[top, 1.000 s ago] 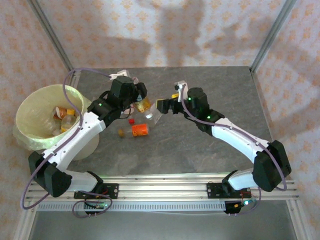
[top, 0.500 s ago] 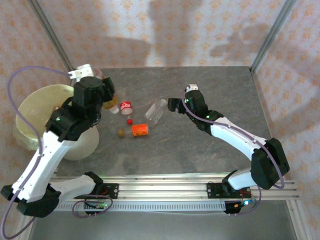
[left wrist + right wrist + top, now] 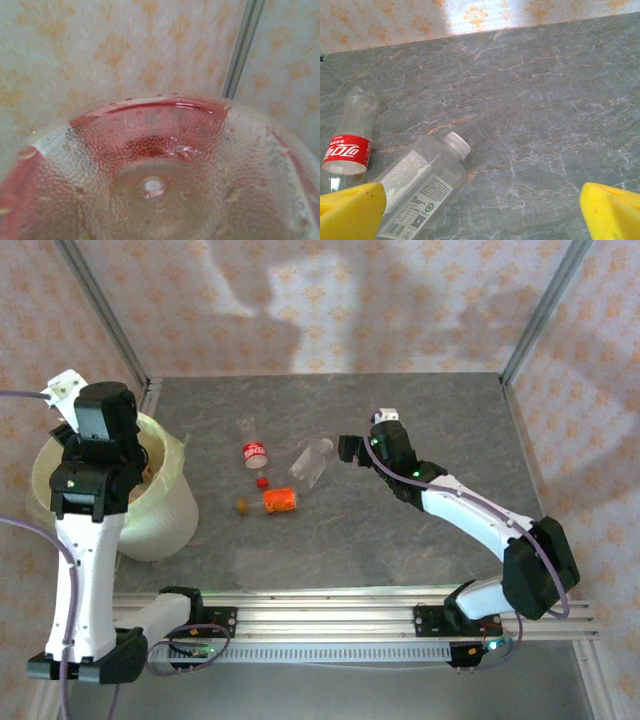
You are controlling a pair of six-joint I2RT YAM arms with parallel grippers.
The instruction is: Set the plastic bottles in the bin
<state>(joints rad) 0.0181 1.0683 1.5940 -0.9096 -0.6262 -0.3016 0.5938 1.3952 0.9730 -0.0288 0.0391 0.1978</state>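
The left gripper tips downward over the bin's opening (image 3: 150, 462) and releases the clear red-tinted bottle next, since the bag-lined bin already stands below it.
My left gripper (image 3: 128, 440) is raised over the bin (image 3: 165, 525), a round bucket lined with a pale yellow-green bag at the table's left. It is shut on a clear, red-tinted plastic bottle (image 3: 155, 185), whose dimpled base hides the fingers in the left wrist view. My right gripper (image 3: 346, 449) stands open just right of a clear white-capped bottle (image 3: 312, 460) (image 3: 420, 185) lying on the table, its yellow fingertips (image 3: 350, 210) low on either side. A red-labelled bottle (image 3: 253, 453) (image 3: 347, 150) and an orange bottle (image 3: 280, 500) lie nearby.
A red cap (image 3: 262, 481) and a small brown one sit on the necks of the red-labelled and orange bottles. The grey marble table (image 3: 430, 410) is bordered by patterned walls and metal corner posts (image 3: 545, 310).
My left arm has swung left from the table's middle, carrying its bottle up over the bin. The right gripper moved right and down, then stayed still and open.
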